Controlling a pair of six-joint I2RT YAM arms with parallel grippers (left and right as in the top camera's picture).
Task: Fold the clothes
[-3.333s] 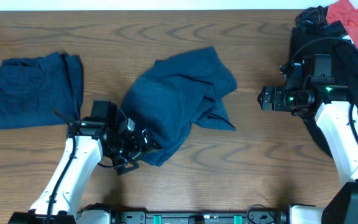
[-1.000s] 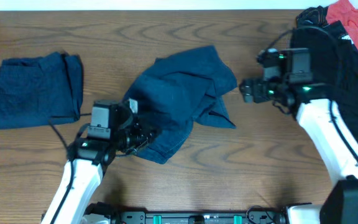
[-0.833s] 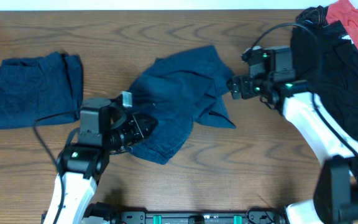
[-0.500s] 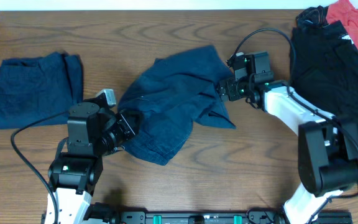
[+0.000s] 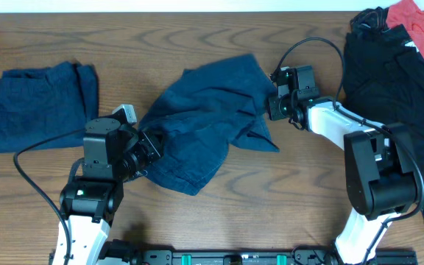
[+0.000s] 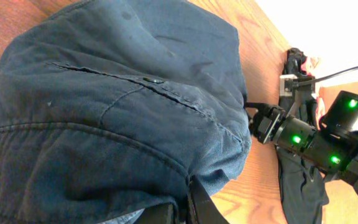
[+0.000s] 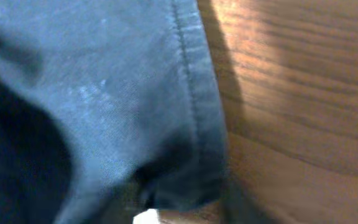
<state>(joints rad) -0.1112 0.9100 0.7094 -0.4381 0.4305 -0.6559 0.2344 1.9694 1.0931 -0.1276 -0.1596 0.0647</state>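
My left gripper rises next, carries the pinched edge outward and will release it while still above the table, since the cloth lies crumpled.
The clothes are two dark navy garments. One lies folded at the far left. The other lies crumpled in the middle, its seams and a button filling the left wrist view. My left gripper is shut on this garment's lower left edge, with cloth pinched between the jaws. My right gripper is at the garment's right edge. In the blurred right wrist view a stitched hem bunches between the jaws, which look shut on it.
A pile of black clothing and a red cloth lie at the back right, behind my right arm. Bare wooden table shows in front of the crumpled garment and between the two navy garments.
My right arm has swung left from beside the black pile to the crumpled garment's right edge, and its jaws have closed there. My left gripper has closed on the cloth and has turned a good way.
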